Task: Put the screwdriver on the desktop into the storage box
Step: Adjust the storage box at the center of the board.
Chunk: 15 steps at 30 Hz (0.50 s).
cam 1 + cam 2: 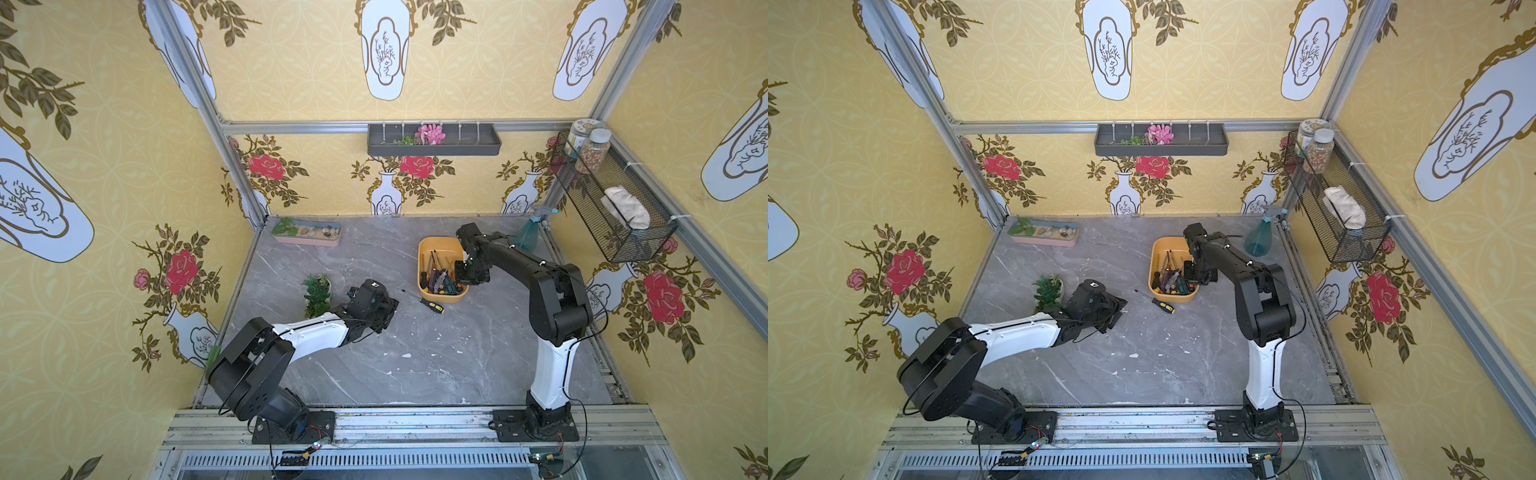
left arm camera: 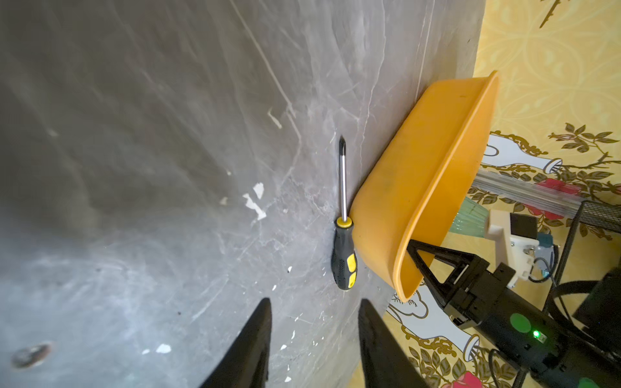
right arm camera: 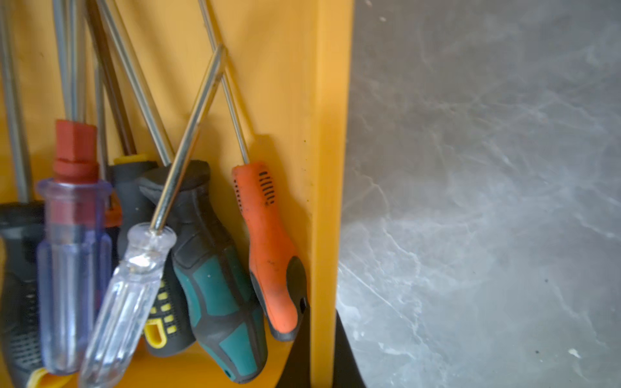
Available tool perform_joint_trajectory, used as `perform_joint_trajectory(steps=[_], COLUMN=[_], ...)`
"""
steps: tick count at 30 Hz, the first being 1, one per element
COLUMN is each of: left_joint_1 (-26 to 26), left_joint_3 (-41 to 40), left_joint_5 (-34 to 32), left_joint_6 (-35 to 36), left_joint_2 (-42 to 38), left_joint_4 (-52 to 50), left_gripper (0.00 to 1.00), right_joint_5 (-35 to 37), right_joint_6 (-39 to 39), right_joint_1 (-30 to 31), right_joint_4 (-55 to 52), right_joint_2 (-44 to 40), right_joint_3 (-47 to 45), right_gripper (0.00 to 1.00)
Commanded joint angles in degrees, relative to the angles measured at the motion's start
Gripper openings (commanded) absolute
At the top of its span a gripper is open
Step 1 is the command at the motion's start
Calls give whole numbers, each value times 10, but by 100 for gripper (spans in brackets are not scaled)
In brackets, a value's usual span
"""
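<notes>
The screwdriver lies flat on the table, so I will move my open left gripper down and toward the storage box, onto the screwdriver's handle by the yellow collar (image 1: 425,302) (image 2: 343,230).
A black-and-yellow screwdriver (image 1: 430,304) (image 1: 1160,304) (image 2: 343,255) lies flat on the grey marble desktop (image 1: 415,365), right against the near corner of the orange-yellow storage box (image 1: 441,248) (image 1: 1163,245) (image 2: 420,174). My left gripper (image 1: 394,306) (image 1: 1121,307) (image 2: 315,300) is open a short way to the screwdriver's left, with nothing between its fingers. My right gripper (image 1: 462,284) (image 1: 1194,282) (image 3: 321,307) is shut on the box's right wall (image 3: 327,168), one finger inside and one outside. Several other screwdrivers (image 3: 268,252) lie in the box.
A small green plant (image 1: 318,291) stands behind my left wrist. A pink tray of pebbles (image 1: 307,235) sits at the back left and a teal spray bottle (image 1: 530,232) at the back right. A wire basket (image 1: 611,208) hangs on the right wall.
</notes>
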Motion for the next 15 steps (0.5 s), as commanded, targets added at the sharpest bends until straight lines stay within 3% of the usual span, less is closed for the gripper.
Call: perform_joint_trajectory(steps=[1, 9, 12, 15], left_joint_1=[-19, -49, -51, -51], left_joint_3=[23, 109, 152, 199], left_joint_5=[5, 13, 0, -11], left_joint_6=[-29, -32, -19, -11], left_joint_2=[28, 109, 132, 155], left_joint_4=[-5, -62, -113, -170], left_gripper=[44, 44, 46, 48], right_joint_5=[19, 32, 37, 44], right_joint_6=[4, 4, 7, 9], right_joint_1=[-15, -43, -50, -54], right_joint_4=[-6, 7, 8, 8], right_joint_2=[-33, -84, -101, -120], right_joint_3=[-35, -104, -115, -123], right_gripper=[9, 11, 24, 46])
